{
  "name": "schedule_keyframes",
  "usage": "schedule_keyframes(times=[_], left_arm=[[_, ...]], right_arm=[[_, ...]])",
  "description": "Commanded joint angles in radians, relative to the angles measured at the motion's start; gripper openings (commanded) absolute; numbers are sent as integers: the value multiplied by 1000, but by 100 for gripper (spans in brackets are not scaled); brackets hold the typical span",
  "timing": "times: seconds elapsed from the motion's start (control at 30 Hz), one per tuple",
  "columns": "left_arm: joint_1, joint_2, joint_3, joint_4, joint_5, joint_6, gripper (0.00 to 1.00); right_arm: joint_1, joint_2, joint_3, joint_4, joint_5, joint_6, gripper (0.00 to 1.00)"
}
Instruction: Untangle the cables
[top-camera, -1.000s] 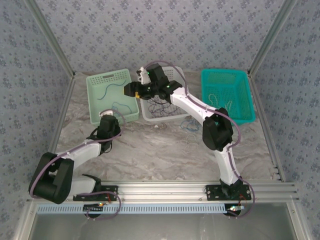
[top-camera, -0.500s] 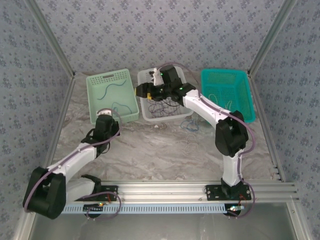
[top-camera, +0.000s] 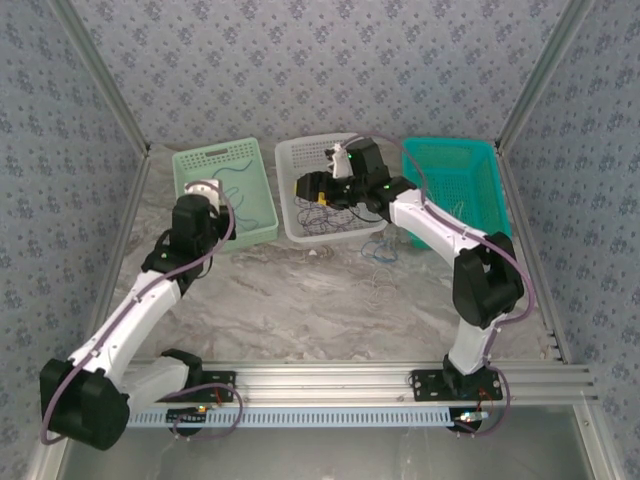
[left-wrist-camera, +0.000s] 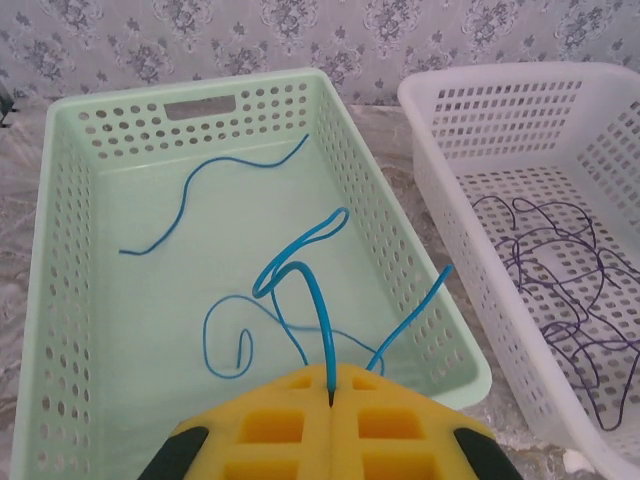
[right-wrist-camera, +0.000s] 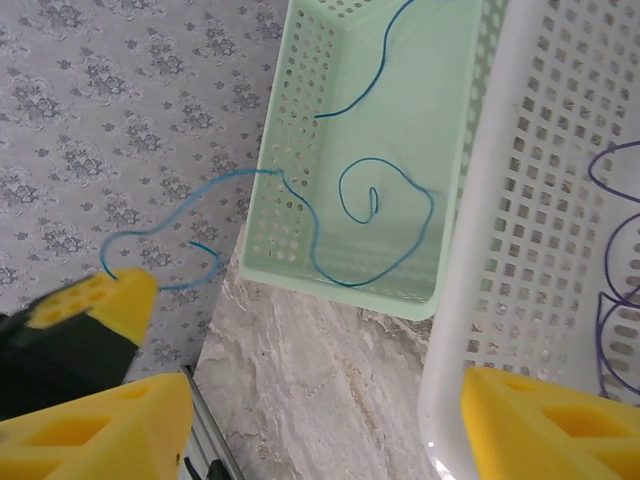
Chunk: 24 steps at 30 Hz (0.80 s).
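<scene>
My left gripper is going to lower toward the near part of the green basket's bottom next and release the thin blue cable (left-wrist-camera: 300, 268), since the cable's trailing length already lies there.
My left gripper (left-wrist-camera: 331, 376) is shut on a thin blue cable (left-wrist-camera: 300, 268) that curls up from its yellow pads over the near end of the green basket (left-wrist-camera: 60, 200). Another blue cable (left-wrist-camera: 215, 180) lies inside that basket. From above, the left gripper (top-camera: 210, 192) hangs over the green basket's (top-camera: 215, 153) front left part. My right gripper (top-camera: 312, 190) hovers open above the white basket (top-camera: 300, 150), which holds dark cables (left-wrist-camera: 560, 260). In the right wrist view the right gripper (right-wrist-camera: 320, 430) has nothing between its fingers, and the held blue cable (right-wrist-camera: 150, 235) trails to the left.
A teal basket (top-camera: 450, 143) at the back right holds pale cables (top-camera: 440, 200). A small tangle of blue and pale cables (top-camera: 380, 252) lies on the marble table in front of the white basket. Patterned walls and aluminium posts close in the back and sides.
The left arm has reached forward and up to the green basket with the blue cable in its grip. The right gripper has swung right, from the green basket's edge to above the white basket.
</scene>
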Motion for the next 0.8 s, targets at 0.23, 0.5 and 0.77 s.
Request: schedule_keyframes(times=[0.23,0.5,0.77], left_arm=[[158,266,68,101,94,-30,0],[166,299,72,96,152,-123,82],[49,208,27,98,90,-133,99]], right_arm=[[-46,-124,-95,0,18,-26,73],[-142,-321,-226,-157,72,-178,76],[-326,-575,-433,-416,237,-313,75]])
